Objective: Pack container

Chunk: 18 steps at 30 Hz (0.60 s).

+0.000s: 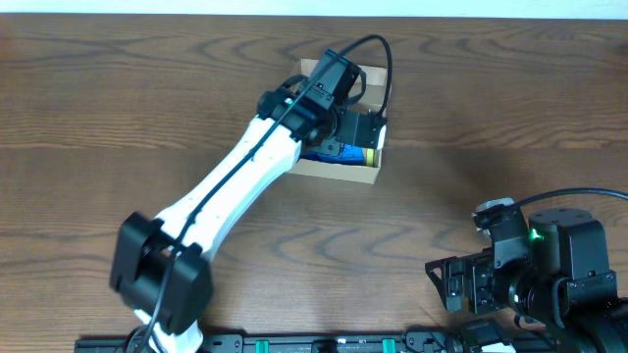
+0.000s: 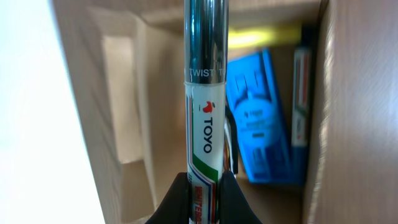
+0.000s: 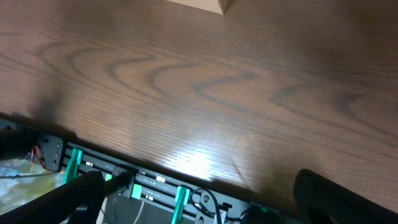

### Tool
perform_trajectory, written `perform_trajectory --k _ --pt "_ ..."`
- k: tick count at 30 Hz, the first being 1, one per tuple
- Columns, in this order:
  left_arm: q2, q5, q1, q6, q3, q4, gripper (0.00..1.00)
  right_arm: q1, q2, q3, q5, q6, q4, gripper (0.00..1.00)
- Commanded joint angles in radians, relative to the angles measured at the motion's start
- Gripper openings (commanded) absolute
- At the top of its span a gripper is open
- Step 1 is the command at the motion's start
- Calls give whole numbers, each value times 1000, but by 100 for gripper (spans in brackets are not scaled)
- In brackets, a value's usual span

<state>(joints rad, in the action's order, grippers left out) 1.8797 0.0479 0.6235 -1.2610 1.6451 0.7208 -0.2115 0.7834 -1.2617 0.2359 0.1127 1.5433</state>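
Note:
The robot's left gripper should next lower the marker pen (image 2: 206, 124) between the sides of the box and let it go on top of the blue plastic piece (image 2: 257, 118), since that piece lies below inside the open box.
The container (image 1: 339, 171) is a tan cardboard box at the back middle of the table, lid open. My left gripper (image 1: 361, 129) hangs over it, shut on a white Toyo marker pen (image 2: 206, 124) with a dark chrome cap, held lengthwise over the box's inside (image 2: 161, 99). A blue packet (image 2: 258, 124) and another pen (image 2: 300, 99) lie inside the box; the blue packet also shows in the overhead view (image 1: 339, 152). My right gripper (image 3: 199, 199) is open and empty at the table's front right, far from the box; a box corner (image 3: 205, 5) shows at the top of its view.
The brown wood-grain table (image 1: 471, 108) surrounds the box. A black rail with green clips (image 3: 124, 180) runs along the table's front edge under the right gripper. The right arm's body (image 1: 535, 270) sits at the front right corner.

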Motion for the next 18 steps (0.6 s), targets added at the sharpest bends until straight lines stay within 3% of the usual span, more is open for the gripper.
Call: perform_trajectory --k 1,11,12,14,17,18 --pt "57 -108 -6 -109 -6 1 6 8 0 -11 3 -14 -2 99" --pt "127 -107 -12 -103 -6 11 9 8 0 -11 3 -14 -2 99" --pt "128 -107 -12 -95 -6 11 28 8 0 -11 3 -14 -2 99" --pt "129 -108 -14 -64 -6 4 54 8 0 -11 3 -13 -2 99" --pt "127 -111 -19 -19 -6 -2 78 8 0 -11 3 -13 -2 99" --pt "127 -111 -19 -6 -6 -2 79 8 0 -11 3 -14 -2 99"
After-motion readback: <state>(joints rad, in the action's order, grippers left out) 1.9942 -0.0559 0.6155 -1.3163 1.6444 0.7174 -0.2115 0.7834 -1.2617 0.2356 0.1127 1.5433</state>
